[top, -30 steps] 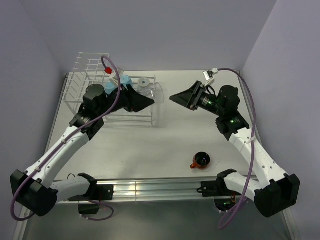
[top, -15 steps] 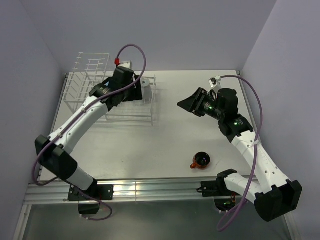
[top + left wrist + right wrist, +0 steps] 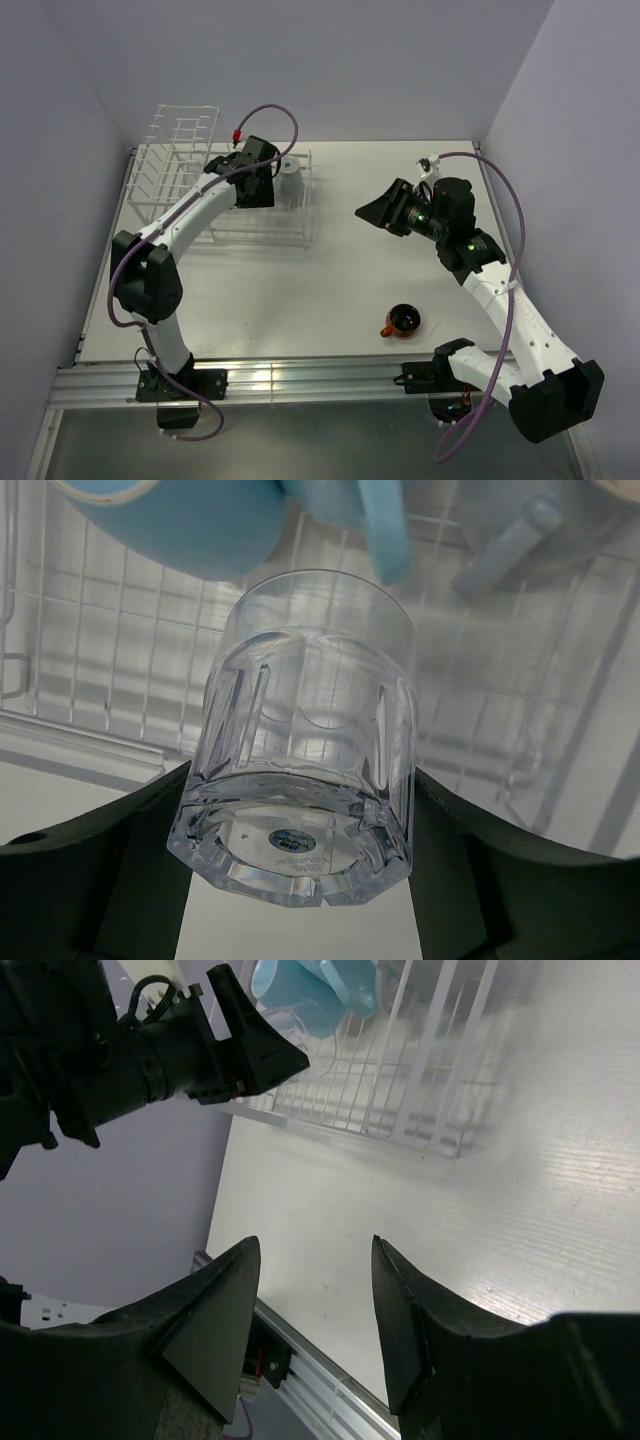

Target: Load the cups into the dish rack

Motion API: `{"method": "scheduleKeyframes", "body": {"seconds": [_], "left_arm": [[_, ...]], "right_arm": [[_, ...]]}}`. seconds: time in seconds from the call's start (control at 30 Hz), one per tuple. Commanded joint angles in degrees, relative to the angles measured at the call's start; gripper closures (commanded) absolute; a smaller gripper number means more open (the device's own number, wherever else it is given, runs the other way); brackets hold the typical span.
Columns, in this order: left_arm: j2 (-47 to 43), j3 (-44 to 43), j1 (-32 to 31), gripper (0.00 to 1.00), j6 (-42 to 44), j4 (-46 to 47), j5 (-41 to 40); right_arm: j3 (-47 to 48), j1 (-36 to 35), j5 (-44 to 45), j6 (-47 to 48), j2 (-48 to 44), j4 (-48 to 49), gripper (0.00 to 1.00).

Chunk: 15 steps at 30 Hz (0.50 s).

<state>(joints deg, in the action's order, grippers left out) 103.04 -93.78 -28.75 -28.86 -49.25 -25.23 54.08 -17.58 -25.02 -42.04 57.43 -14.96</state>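
My left gripper holds the tumbler. Next, it will carry the tumbler down onto the empty wires on the near side of the light blue mug (image 3: 180,520).
My left gripper (image 3: 300,805) is shut on the clear glass tumbler (image 3: 305,750), gripping it near its base, with its mouth turned toward the white wire dish rack (image 3: 90,630). In the top view this gripper (image 3: 273,185) and the tumbler (image 3: 290,182) are over the rack's low tray (image 3: 262,237). A light blue mug (image 3: 180,520) and a pale grey-blue mug (image 3: 545,520) lie in the rack just beyond the tumbler. The orange-red cup (image 3: 403,321) stands on the table at the front right. My right gripper (image 3: 366,211) is open and empty in mid-air, also in its wrist view (image 3: 316,1245).
The rack's tall upright grid (image 3: 178,150) stands at the back left near the left wall. The rack (image 3: 400,1090) and the left arm (image 3: 130,1060) show in the right wrist view. A metal rail (image 3: 300,380) runs along the table's near edge.
My left arm has swung toward the rack's back and folded, carrying the tumbler over the rack beside the mugs. My right gripper drew back slightly to the right, still open.
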Motion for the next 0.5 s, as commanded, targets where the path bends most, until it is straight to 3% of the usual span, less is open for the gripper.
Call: {"method": "scheduleKeyframes", "body": {"seconds": [0.0,0.47], "left_arm": [[0.6,-3.2,2.4,1.0,1.2,0.9,-1.0],[7.3,-5.3,5.4,0.96,1.1,-0.8,0.3]], "right_arm": [[0.8,0.3,0.4,1.7,-1.1,-0.2,0.44],[0.9,0.2,0.0,2.1,0.0,-0.5,0.44]]}}
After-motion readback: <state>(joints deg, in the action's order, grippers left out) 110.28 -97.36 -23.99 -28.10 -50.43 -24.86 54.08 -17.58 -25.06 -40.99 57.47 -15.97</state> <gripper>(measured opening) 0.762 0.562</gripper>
